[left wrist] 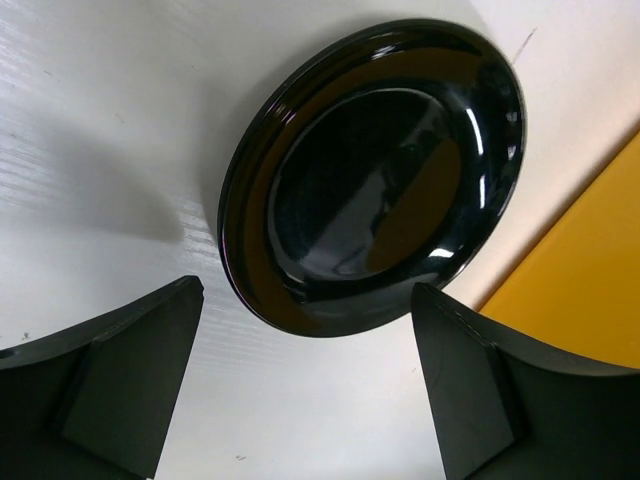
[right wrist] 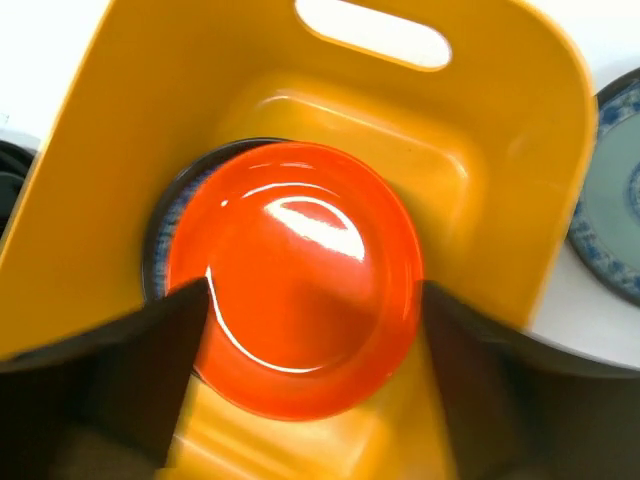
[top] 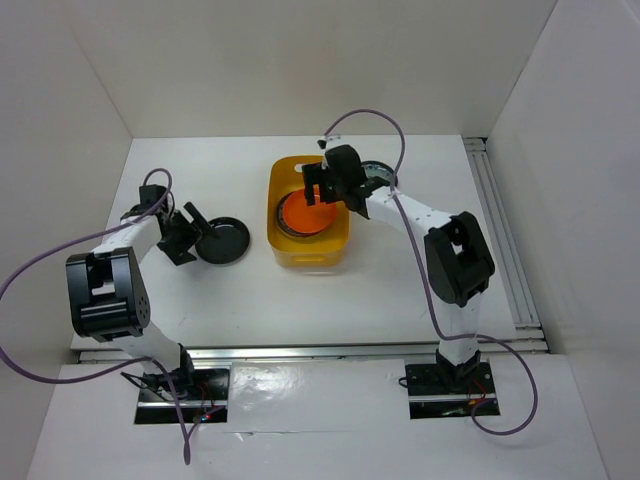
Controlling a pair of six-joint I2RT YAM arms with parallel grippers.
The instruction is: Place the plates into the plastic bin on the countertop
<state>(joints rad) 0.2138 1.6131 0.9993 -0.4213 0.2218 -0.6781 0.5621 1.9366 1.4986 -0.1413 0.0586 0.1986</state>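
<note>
My left gripper lowers onto the black plate's edge away from the bin next and closes on it, because that edge lies clear before the open fingers.
A glossy black plate (top: 224, 241) lies on the white countertop (top: 200, 310), left of the yellow-orange plastic bin (top: 310, 257). My left gripper (top: 194, 236) is open at the plate's left edge, not touching it. In the left wrist view the black plate (left wrist: 375, 170) lies just ahead of the open left gripper (left wrist: 308, 300). An orange plate (top: 305, 213) lies in the bin on top of a dark-rimmed patterned plate (right wrist: 158, 232). My right gripper (top: 326, 197) hovers open over it. In the right wrist view the open right gripper (right wrist: 315, 290) straddles the orange plate (right wrist: 295, 275) without gripping it.
A grey-blue patterned plate (top: 376, 174) lies on the countertop right of the bin's far end, partly under my right arm; it also shows in the right wrist view (right wrist: 615, 210). The bin's wall (left wrist: 590, 270) stands close to the right of the black plate. White walls enclose the table.
</note>
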